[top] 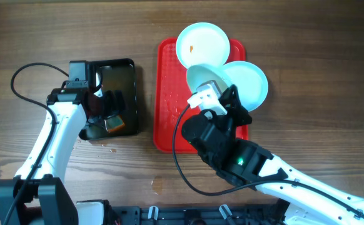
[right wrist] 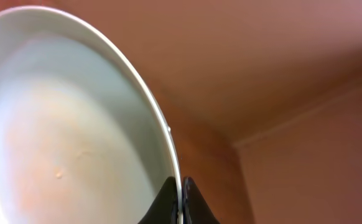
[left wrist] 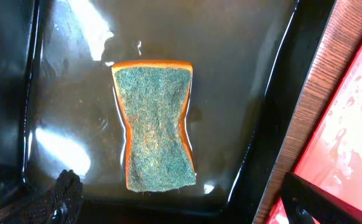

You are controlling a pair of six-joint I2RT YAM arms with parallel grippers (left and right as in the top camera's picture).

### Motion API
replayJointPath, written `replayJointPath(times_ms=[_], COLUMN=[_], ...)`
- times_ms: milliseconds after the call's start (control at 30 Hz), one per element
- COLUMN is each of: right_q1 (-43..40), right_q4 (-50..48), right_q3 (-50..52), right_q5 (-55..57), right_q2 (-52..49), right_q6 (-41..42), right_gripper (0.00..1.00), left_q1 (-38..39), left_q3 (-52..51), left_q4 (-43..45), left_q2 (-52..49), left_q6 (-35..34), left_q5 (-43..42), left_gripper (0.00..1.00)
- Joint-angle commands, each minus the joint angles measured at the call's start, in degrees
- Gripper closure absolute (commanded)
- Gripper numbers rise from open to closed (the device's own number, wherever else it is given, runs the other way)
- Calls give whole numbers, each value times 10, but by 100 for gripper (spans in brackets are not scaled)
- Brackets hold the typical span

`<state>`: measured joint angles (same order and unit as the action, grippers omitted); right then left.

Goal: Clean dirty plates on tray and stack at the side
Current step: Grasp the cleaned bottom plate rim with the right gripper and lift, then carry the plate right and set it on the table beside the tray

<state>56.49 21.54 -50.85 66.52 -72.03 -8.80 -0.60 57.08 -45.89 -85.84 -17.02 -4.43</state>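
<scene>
I need to carry the tilted plate in my right gripper to the right in the overhead view next, because the tabletop is bare there. Then I should lower it flat and let go of its rim.
Three pale plates show in the overhead view. One plate with an orange smear lies at the far end of the red tray. A second plate lies over the tray's right edge. My right gripper is shut on the rim of the third plate and holds it tilted above the tray. In the right wrist view the fingertips pinch that plate's edge. My left gripper is open above the sponge, with its fingers apart at the near end of the sponge.
A black tray with liquid stands left of the red tray. A green-topped orange sponge lies flat in it, and it also shows in the overhead view. The red tray's wet surface is at the right.
</scene>
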Motion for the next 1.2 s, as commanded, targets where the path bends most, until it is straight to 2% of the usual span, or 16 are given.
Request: replayJointPath(times_ms=[0, 133, 267, 400, 500, 567, 700, 800, 967, 1167], right_q1=[-12, -69, -170, -337, -497, -605, -764, -848, -918, -928], right_q4=[61, 90, 95, 99, 108, 116, 111, 84, 42, 0], right_q3=[-2, -5, -14, -15, -14, -14, -14, -14, -14, -14], right_q5=[-205, -365, -494, -654, -779, -817, -856, -894, -888, -814], right_q2=[-4, 13, 49, 82, 84, 73, 29, -17, -98, -179], right_q6=[193, 277, 286, 317, 318, 317, 327, 346, 369, 383], right_gripper=[96, 96, 95, 96, 96, 96, 96, 96, 96, 96], left_q1=[-3, -3, -3, -3, -3, -3, -3, -3, -3, -3], left_q3=[11, 11, 11, 11, 11, 11, 11, 11, 11, 11], left_q4=[0, 0, 0, 0, 0, 0, 0, 0, 0, 0], left_q2=[11, 11, 11, 11, 11, 11, 11, 11, 11, 11], left_q6=[3, 3, 3, 3, 3, 3, 3, 3, 3, 3], left_q5=[-7, -7, -7, -7, -7, -7, -7, -7, -7, -7], left_gripper=[0, 0, 0, 0, 0, 0, 0, 0, 0, 0])
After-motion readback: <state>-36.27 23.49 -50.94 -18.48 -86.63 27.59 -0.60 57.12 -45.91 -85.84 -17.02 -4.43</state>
